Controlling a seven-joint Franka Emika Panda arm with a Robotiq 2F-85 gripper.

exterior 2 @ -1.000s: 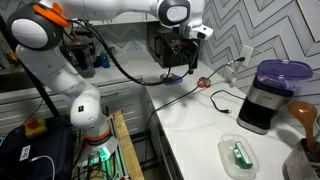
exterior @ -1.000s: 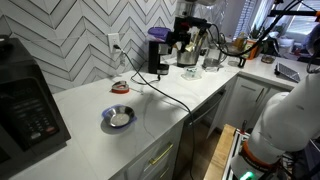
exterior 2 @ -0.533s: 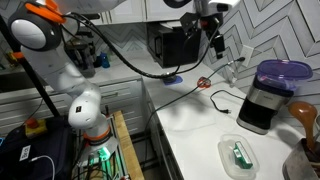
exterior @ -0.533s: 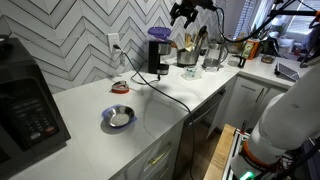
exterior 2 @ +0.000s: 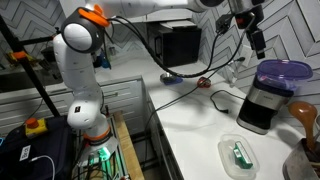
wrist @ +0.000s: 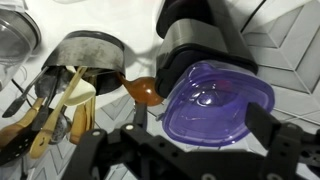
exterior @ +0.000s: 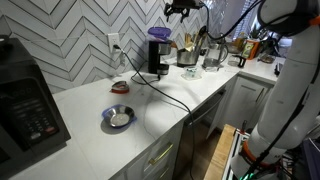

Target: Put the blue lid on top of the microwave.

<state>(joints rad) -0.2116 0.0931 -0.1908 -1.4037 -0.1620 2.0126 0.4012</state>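
Note:
I will reach outward and down next with my gripper, onto the blue lid's rim (exterior 2: 283,80) (wrist: 171,110) by the wooden spoon, because the lid is too wide for my fingers.
The blue lid (wrist: 215,102) is a round blue-purple plastic lid lying on top of the black coffee machine (wrist: 205,45). It also shows in both exterior views (exterior: 159,32) (exterior 2: 284,70). My gripper (wrist: 197,128) is open and empty, hovering above the lid with a finger on either side of it in the wrist view. In both exterior views it hangs high above the coffee machine (exterior: 178,10) (exterior 2: 256,40). The microwave (exterior: 25,100) is a large black box at the counter's far end; it also appears in an exterior view (exterior 2: 180,45).
A blue-rimmed dish (exterior: 118,117) lies on the white counter. A pot of wooden utensils (wrist: 55,110) stands beside the coffee machine. A black cable (exterior: 170,95) runs across the counter. A clear container with a green item (exterior 2: 240,153) sits near the counter's edge.
My gripper has risen and moved over to above the coffee machine and its lid. The lid has not moved.

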